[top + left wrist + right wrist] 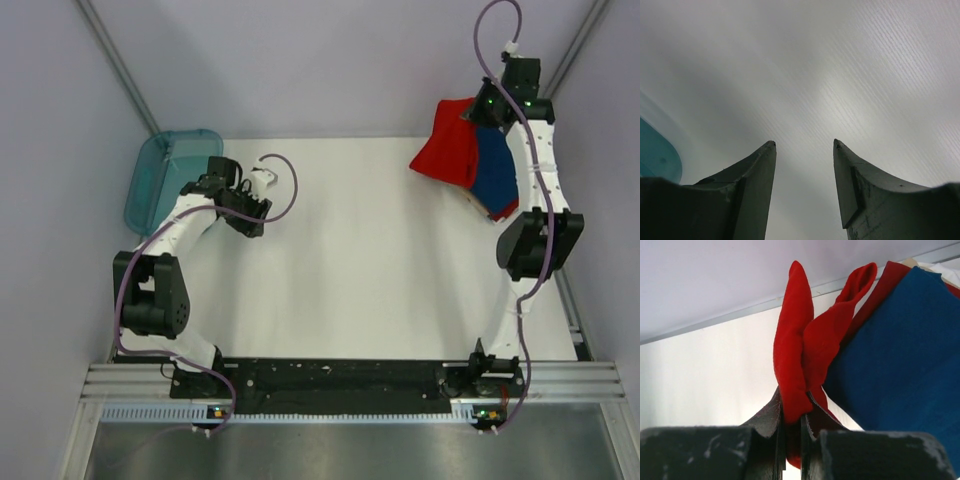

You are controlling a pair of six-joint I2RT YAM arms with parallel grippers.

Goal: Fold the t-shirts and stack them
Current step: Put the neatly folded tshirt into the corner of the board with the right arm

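My right gripper carries the red t-shirt across the navy t-shirt toward the side next, then down by the pile's edge.
A red t-shirt (445,145) hangs lifted at the back right of the white table, over a folded navy blue t-shirt (497,170) with more red cloth under it. My right gripper (482,112) is shut on a bunched fold of the red t-shirt (795,365); the navy t-shirt (900,355) lies just to its right. My left gripper (250,215) is open and empty above bare table at the left, its fingers (760,170) apart with nothing between them.
A translucent teal plastic tray (165,175) stands at the back left, beside the left arm; its corner shows in the left wrist view (657,157). Grey walls close in on both sides and the back. A tan edge (490,212) shows under the shirt pile.
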